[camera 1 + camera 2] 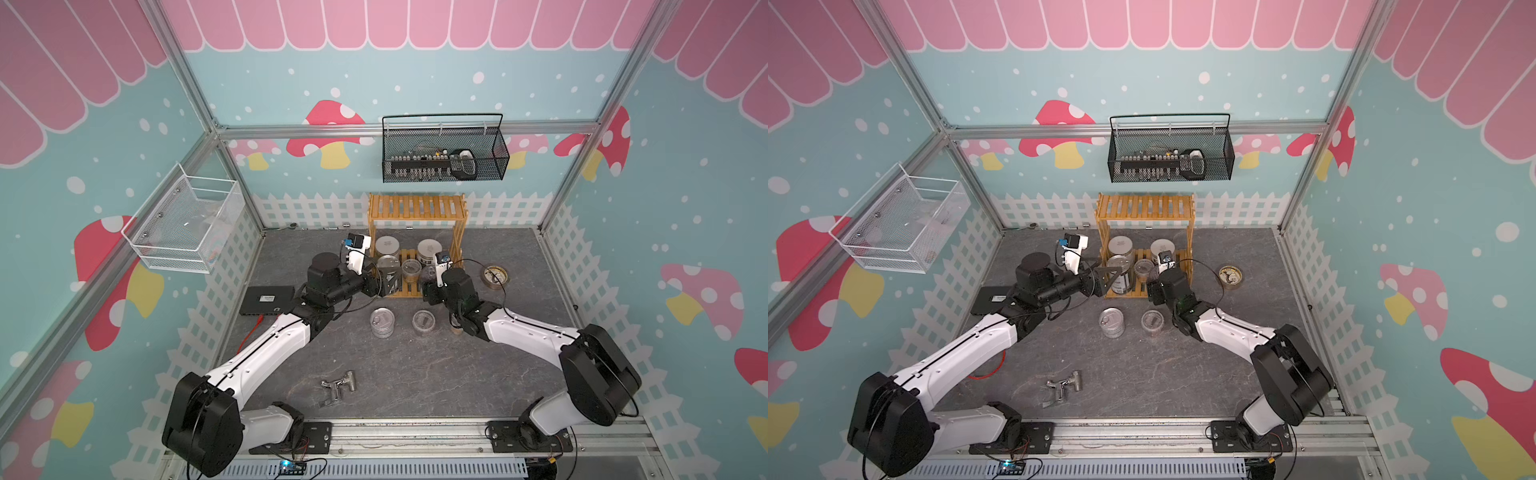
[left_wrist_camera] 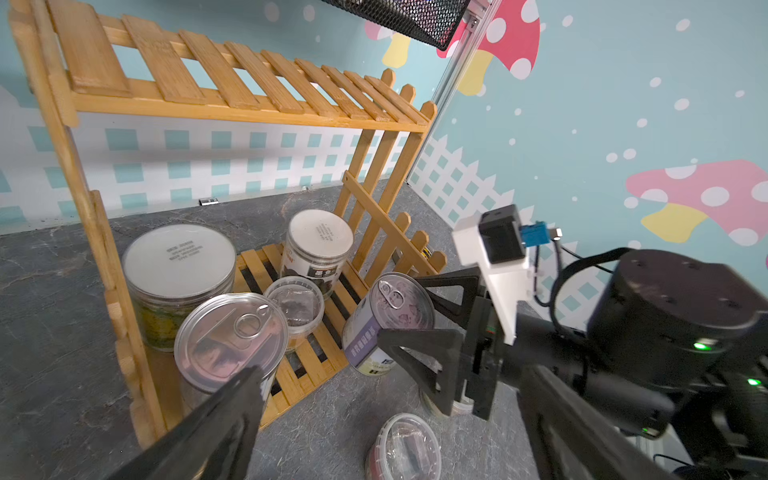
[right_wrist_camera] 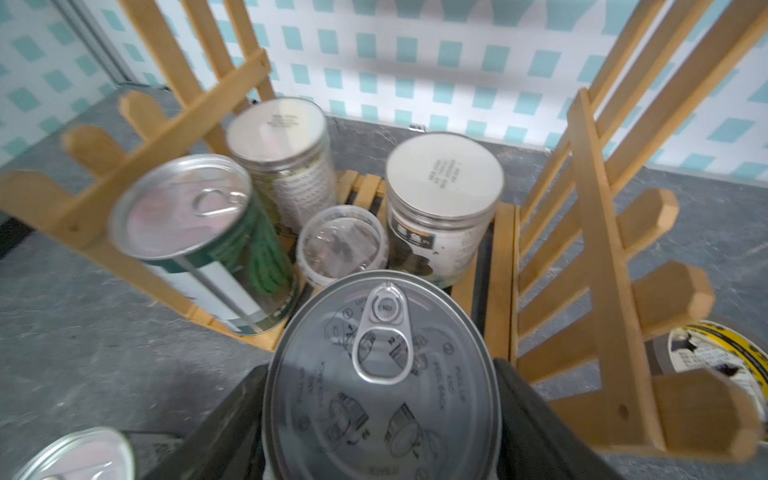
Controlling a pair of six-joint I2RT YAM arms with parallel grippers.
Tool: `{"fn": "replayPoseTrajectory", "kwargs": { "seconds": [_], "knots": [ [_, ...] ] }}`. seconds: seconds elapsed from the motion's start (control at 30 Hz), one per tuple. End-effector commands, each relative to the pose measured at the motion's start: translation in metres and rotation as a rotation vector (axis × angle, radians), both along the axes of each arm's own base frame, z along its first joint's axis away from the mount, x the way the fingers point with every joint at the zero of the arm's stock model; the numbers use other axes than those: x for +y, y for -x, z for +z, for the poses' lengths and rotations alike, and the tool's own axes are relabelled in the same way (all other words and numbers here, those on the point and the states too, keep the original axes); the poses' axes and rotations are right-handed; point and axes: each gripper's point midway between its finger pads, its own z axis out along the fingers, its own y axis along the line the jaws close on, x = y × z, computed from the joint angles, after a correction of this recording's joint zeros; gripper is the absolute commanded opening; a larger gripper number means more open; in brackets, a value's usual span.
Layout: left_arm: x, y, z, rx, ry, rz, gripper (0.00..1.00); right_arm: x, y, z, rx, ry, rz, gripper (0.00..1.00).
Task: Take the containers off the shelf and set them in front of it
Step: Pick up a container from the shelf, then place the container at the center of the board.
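Note:
I will carry the purple-labelled tin can (image 2: 395,307) below and back of my right gripper, toward the tape roll's side, lower it upright onto bare tabletop and release.
The bamboo shelf (image 1: 417,206) stands at the back of the table. On its lower tier are two white-lidded jars (image 1: 387,245) (image 1: 429,248), a small clear jar (image 1: 411,268) and a green-labelled tin can (image 3: 191,212). My left gripper (image 1: 383,282) is open at the shelf's front left, one finger (image 2: 224,411) beside that can (image 2: 232,332). My right gripper (image 1: 430,279) is shut on a purple-labelled tin can (image 2: 395,307), tilted at the shelf's front right, its pull-tab lid (image 3: 382,382) between the fingers. In front of the shelf stand a tin can (image 1: 382,322) and a clear jar (image 1: 424,322).
A roll of brown tape lies right of the shelf. A metal faucet piece (image 1: 338,384) lies near the front and a black box (image 1: 268,300) at the left. A black wire basket (image 1: 444,153) and a white mesh basket (image 1: 183,224) hang on the walls.

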Motion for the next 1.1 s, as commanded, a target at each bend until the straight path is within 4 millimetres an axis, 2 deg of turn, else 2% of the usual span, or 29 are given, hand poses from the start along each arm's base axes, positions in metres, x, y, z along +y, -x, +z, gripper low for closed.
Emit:
{"fn": "replayPoseTrajectory", "kwargs": {
  "seconds": [0.0, 0.13, 0.37, 0.7, 0.83, 1.07],
  "knots": [
    [-0.001, 0.0, 0.005, -0.02, -0.011, -0.02, 0.99, 0.012, 0.022, 0.021, -0.039, -0.005, 0.102, 0.68],
    [-0.002, 0.001, 0.004, -0.013, -0.009, -0.028, 0.99, -0.003, 0.046, 0.03, -0.031, 0.024, 0.084, 0.68],
    [-0.004, 0.004, -0.002, 0.003, -0.009, -0.043, 0.99, -0.066, 0.078, 0.024, 0.01, 0.092, -0.084, 0.69],
    [-0.005, 0.007, -0.003, 0.012, -0.003, -0.059, 0.99, -0.162, 0.09, -0.004, 0.085, 0.016, -0.366, 0.69],
    [-0.006, 0.007, -0.004, 0.014, -0.002, -0.06, 0.99, -0.176, 0.09, -0.021, 0.109, -0.016, -0.411, 0.69],
    [-0.005, 0.007, -0.005, 0.015, -0.004, -0.056, 0.99, -0.18, 0.087, -0.057, 0.158, -0.033, -0.449, 0.7]
  ]
}}
